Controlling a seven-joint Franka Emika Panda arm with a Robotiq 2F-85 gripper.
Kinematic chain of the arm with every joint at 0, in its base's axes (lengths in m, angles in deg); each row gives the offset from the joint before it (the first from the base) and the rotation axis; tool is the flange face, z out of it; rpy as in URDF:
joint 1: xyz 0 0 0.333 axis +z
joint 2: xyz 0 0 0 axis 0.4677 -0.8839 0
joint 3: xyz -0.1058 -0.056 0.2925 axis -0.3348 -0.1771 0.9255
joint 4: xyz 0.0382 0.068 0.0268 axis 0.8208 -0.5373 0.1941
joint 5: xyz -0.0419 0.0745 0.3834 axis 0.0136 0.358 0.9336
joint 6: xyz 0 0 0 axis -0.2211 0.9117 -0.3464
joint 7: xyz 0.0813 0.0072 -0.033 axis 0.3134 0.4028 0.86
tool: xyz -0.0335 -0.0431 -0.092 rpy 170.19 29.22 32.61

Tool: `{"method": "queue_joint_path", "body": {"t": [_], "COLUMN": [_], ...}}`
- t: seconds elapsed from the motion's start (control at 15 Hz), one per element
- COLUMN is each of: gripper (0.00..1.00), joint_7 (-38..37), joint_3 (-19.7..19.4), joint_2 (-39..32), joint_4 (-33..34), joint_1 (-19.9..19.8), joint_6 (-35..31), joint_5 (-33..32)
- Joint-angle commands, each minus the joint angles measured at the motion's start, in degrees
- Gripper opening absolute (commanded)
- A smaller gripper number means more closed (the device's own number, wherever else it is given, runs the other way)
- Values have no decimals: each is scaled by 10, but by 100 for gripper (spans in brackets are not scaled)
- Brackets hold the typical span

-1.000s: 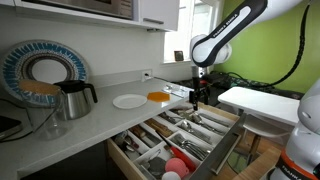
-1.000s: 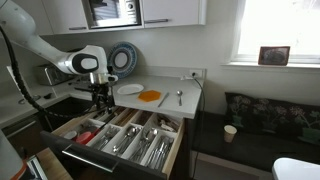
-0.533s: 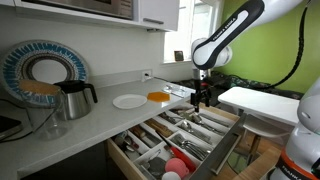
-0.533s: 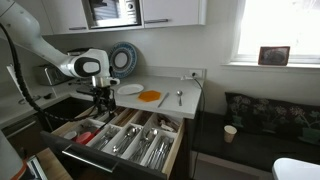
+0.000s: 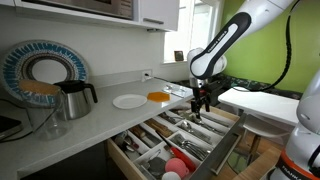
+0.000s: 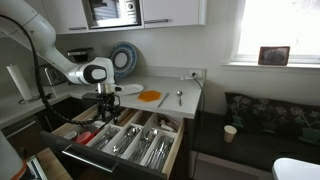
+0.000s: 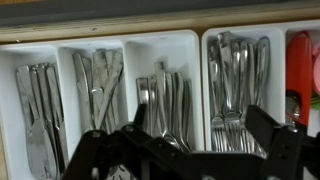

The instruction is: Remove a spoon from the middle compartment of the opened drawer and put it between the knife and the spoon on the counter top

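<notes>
My gripper first shifts away from the forks next, since one gripper finger hangs over them, then gets down to the spoon handles in the middle compartment [image 7: 166,72].
The drawer [image 5: 226,148] stands open below the counter top [image 5: 98,117], and it also shows in an exterior view [image 6: 112,165]. In the wrist view its pale tray has lengthwise sections. The middle compartment [image 7: 166,72] holds several silvery spoons [image 7: 170,105]. My gripper [image 7: 185,150] is open and empty, hanging just above this section. It shows over the drawer in both exterior views [image 5: 203,101] [image 6: 106,106]. A knife [image 6: 163,99] and a spoon [image 6: 179,97] lie side by side on the counter top [image 6: 192,101].
A white plate [image 5: 129,101] and an orange hexagonal thing [image 5: 159,96] lie on the counter top, with a kettle [image 5: 73,98] and an upright blue-and-white plate further along. Forks [image 7: 236,90] and red round things [image 7: 300,70] fill neighbouring sections. A small white table [image 5: 262,103] stands beside the drawer.
My gripper has come down a little toward the open drawer and shifted slightly over the cutlery tray. Its jaws stay open. Nothing else has moved.
</notes>
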Motion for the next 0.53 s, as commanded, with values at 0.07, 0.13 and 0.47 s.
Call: {"method": "queue_joint_path", "body": {"t": [0.07,0.13,0.47], "gripper": [100,100,100], "joint_7": [-15,-15,14], "joint_3": [-16,-21,-43], "joint_2": [-115,-132,-205], "joint_4": [43,51,105], "joint_1": [-1,1,-5], "joint_6": [-59,-65,-58], "joint_5": [-65,-72,-56]}}
